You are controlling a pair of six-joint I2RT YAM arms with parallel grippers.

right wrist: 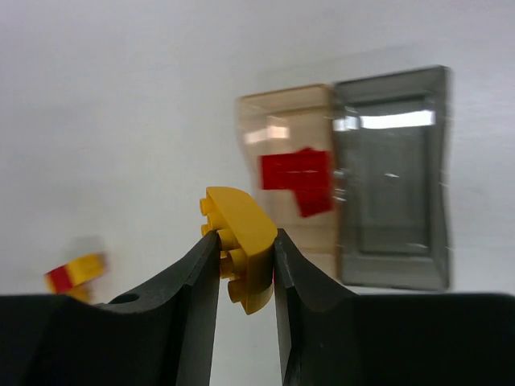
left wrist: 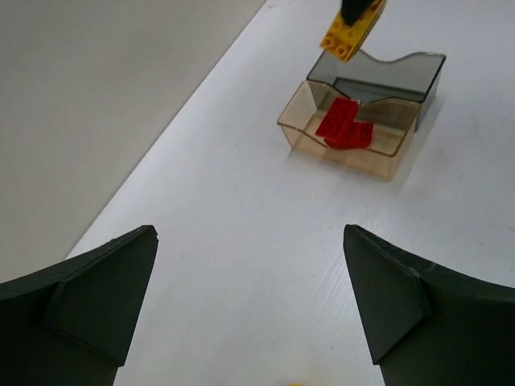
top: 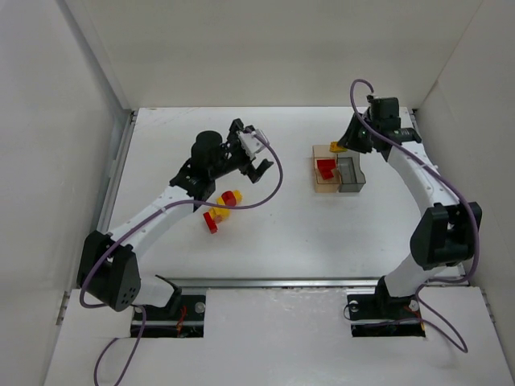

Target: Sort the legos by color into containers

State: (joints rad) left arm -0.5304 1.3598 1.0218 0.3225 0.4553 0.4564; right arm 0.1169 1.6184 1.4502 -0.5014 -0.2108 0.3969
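Note:
The amber bin (top: pixel 325 174) already has red legos in it, so my left gripper will go back down toward the pile next and onto the red lego near its far end (top: pixel 229 198).
My right gripper (right wrist: pixel 245 241) is shut on a yellow lego (right wrist: pixel 244 241) and holds it in the air behind the containers; it also shows in the top view (top: pixel 336 147) and the left wrist view (left wrist: pixel 348 34). The amber bin (top: pixel 325 174) holds red legos (left wrist: pixel 344 125). The grey bin (top: pixel 351 174) beside it looks empty (right wrist: pixel 394 181). A small pile of red and yellow legos (top: pixel 221 207) lies on the table left of centre. My left gripper (top: pixel 253 157) is open and empty, hovering just behind that pile.
White walls enclose the table (top: pixel 282 233) on the left, back and right. A metal rail (top: pixel 273 282) runs along the near edge. Cables hang from both arms.

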